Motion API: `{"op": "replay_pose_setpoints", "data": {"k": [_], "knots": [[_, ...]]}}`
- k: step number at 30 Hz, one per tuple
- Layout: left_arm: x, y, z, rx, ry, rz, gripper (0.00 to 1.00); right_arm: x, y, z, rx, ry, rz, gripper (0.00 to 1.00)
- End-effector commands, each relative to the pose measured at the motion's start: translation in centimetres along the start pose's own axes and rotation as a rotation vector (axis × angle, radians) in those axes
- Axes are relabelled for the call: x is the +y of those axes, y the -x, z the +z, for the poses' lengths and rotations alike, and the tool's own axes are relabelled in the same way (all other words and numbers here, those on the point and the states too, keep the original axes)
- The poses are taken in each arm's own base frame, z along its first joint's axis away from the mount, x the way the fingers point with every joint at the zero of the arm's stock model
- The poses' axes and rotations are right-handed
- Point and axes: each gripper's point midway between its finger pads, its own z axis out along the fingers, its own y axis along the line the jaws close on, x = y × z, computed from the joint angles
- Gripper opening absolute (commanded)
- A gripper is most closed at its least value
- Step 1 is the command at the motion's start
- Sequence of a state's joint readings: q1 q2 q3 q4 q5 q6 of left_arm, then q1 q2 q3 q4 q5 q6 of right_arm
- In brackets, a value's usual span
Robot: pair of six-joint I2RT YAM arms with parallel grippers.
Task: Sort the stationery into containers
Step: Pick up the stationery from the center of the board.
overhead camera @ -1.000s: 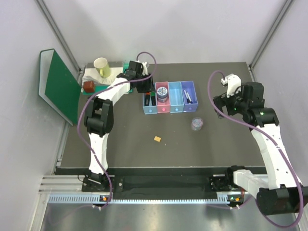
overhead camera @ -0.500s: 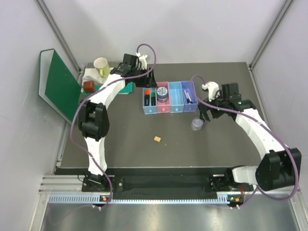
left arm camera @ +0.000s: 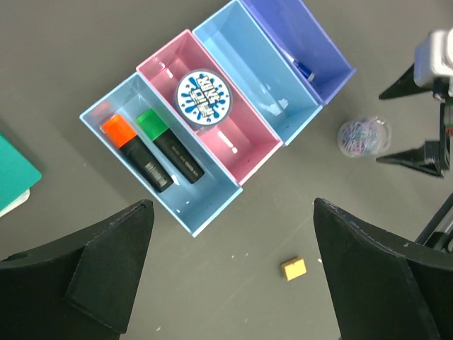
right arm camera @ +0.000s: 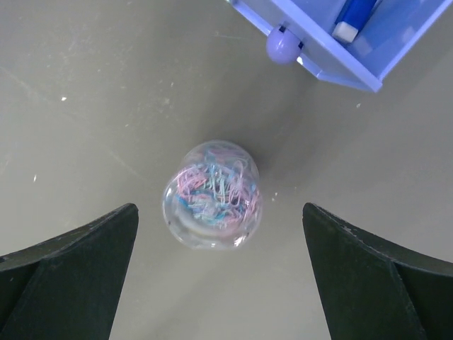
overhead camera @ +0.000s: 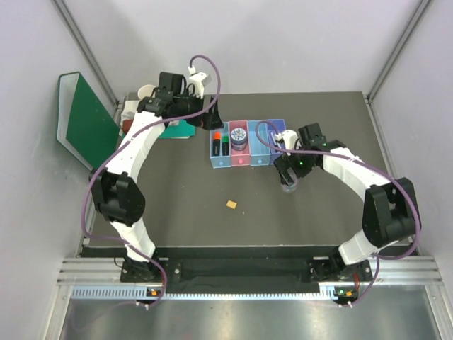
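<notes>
My right gripper will next bring its open fingers down around the clear tub (right arm camera: pixel 212 195) of paper clips and close, since the tub is already below the gap between them.
Four joined containers (overhead camera: pixel 249 145) stand in a row at mid table. In the light blue bin (left arm camera: pixel 205 205) lie two black highlighters, one orange-capped (left arm camera: pixel 119 129) and one green-capped (left arm camera: pixel 150 122). The blue-patterned tin (left arm camera: pixel 203 95) sits in the pink bin, and a pen (right arm camera: pixel 354 18) lies in the purple bin (right arm camera: pixel 333 60). My left gripper (left arm camera: pixel 233 283) hangs open and empty high above the bins' near side. The tan block (left arm camera: pixel 293 268) lies loose on the table. My right gripper (right arm camera: pixel 219 276) is open over the clear tub (right arm camera: pixel 212 195) of paper clips, not touching it.
A green folder (overhead camera: pixel 85 127) leans at the left wall. A mug (overhead camera: pixel 146 92), a teal pad (overhead camera: pixel 180 129) and a reddish-brown object (overhead camera: pixel 127 126) crowd the back left corner behind my left arm. The table edge runs just beyond them.
My left gripper has opened and pulled up and back from the light blue bin, where both highlighters now lie. My right arm has swung left and down over the clear tub.
</notes>
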State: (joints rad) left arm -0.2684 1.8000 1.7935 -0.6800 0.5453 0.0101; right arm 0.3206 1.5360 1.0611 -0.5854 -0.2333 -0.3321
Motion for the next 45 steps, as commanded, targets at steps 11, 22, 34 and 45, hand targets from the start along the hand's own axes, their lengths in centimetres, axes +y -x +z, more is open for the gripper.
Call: {"op": "replay_pose_setpoints", "data": {"k": [11, 22, 34, 45], "knots": [[-0.7, 0.7, -2.8, -0.031, 0.018, 0.092, 0.99, -0.5, 1.9, 1.8, 0.003, 0.010, -0.027, 1.00], [-0.3, 0.5, -2.5, -0.026, 0.022, 0.085, 0.99, 0.1, -0.9, 2.4, 0.073, 0.023, -0.015, 0.98], [-0.3, 0.5, -2.3, -0.036, 0.013, 0.080, 0.99, 0.1, -1.1, 2.9, 0.075, 0.018, 0.006, 0.92], [-0.2, 0.2, -2.3, -0.032, 0.016, 0.092, 0.99, 0.4, -0.3, 2.8, 0.061, 0.027, 0.001, 0.45]]}}
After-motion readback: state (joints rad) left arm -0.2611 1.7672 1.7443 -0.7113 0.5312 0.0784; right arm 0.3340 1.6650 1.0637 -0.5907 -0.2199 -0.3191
